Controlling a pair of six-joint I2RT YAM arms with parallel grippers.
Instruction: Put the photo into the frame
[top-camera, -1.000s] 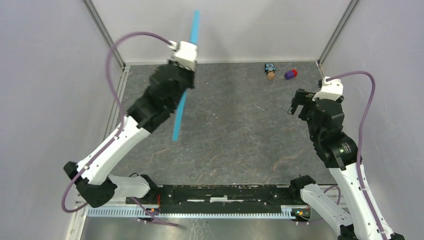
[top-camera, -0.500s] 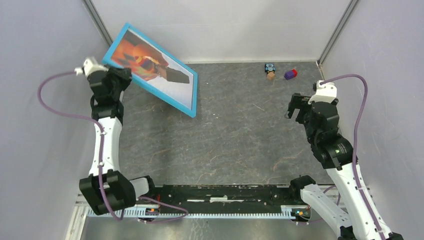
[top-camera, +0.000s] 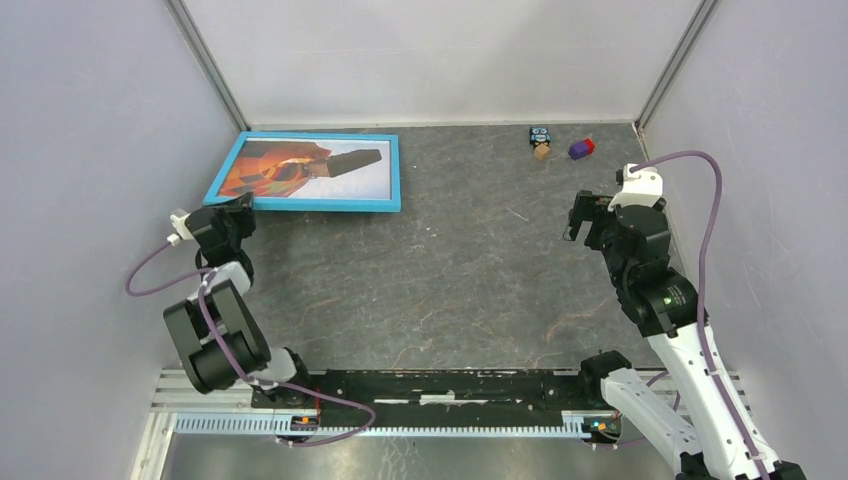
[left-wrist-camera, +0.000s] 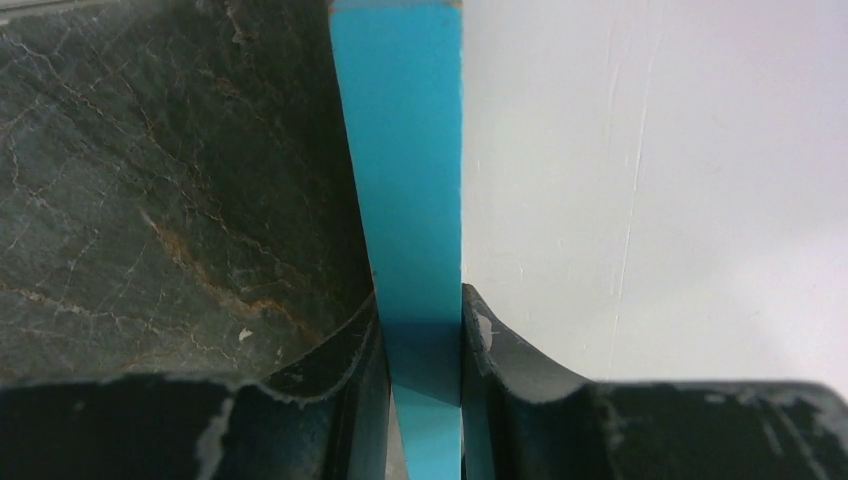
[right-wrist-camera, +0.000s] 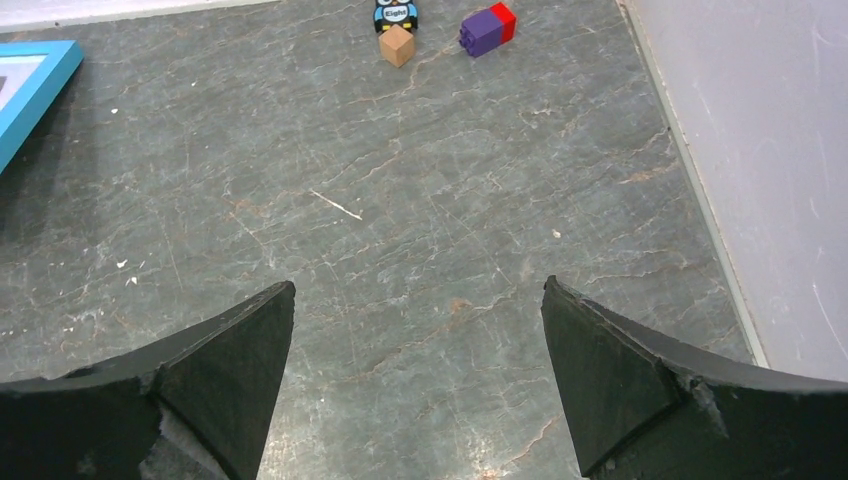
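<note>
The shadowed tabletop is below my left gripper and the frame's still raised near edge, so my left gripper will lower the held corner onto the tabletop and let go of the border (left-wrist-camera: 405, 180).
The blue frame (top-camera: 306, 205) lies front up at the far left of the table, with the orange-red photo (top-camera: 300, 168) showing inside it. My left gripper (top-camera: 234, 207) is at the frame's near left corner and is shut on its blue border (left-wrist-camera: 405, 180), seen edge-on between my fingers in the left wrist view. My right gripper (top-camera: 588, 213) is open and empty above the right side of the table; its view shows bare table between the fingers (right-wrist-camera: 240, 350) and a corner of the frame (right-wrist-camera: 30, 85) at far left.
A small owl block behind a wooden cube (top-camera: 541, 142) and a purple-red brick (top-camera: 581, 148) sit at the back right; both also show in the right wrist view (right-wrist-camera: 398, 30). Grey walls close in the table on the left, back and right.
My left arm has swung the frame from upright and raised down to nearly flat at the far left, photo side up, its near edge still held above the table. My right arm has barely shifted.
</note>
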